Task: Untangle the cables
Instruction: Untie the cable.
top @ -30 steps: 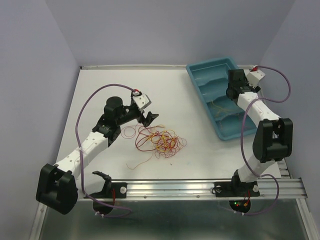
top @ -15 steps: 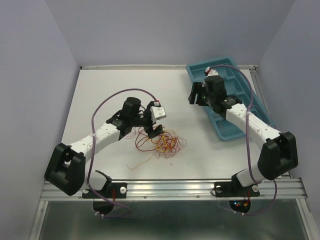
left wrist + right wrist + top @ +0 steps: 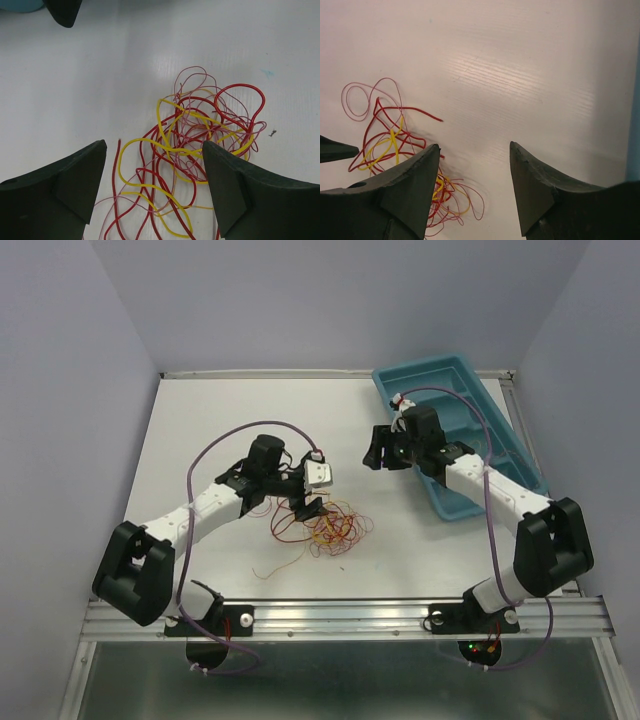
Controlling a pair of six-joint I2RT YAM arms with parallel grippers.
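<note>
The robot's right gripper needs to come down, back and across next onto the tangle's yellow cable [image 3: 327,517] [image 3: 440,184], because the cable lies below the gripper and to its left in the top view.
The cables [image 3: 322,523] lie as a small tangle of thin red, yellow and pinkish strands on the white table, with a loose strand trailing to the lower left. My left gripper [image 3: 308,502] is open and hangs just above the tangle's left part; in the left wrist view the strands [image 3: 195,150] lie between and below its open fingers. My right gripper [image 3: 378,452] is open and empty, over bare table to the upper right of the tangle. In the right wrist view the tangle [image 3: 395,145] lies at the lower left, partly hidden by the left finger.
A teal tray [image 3: 430,380] with several compartments stands at the back right, behind the right arm, with a thin strand in one of them. The table's front rail [image 3: 350,615] runs along the near edge. Purple arm cables loop above both arms.
My right gripper has left the teal tray and swung left over the table toward the tangle. My left gripper has moved right and down onto the tangle's left side.
</note>
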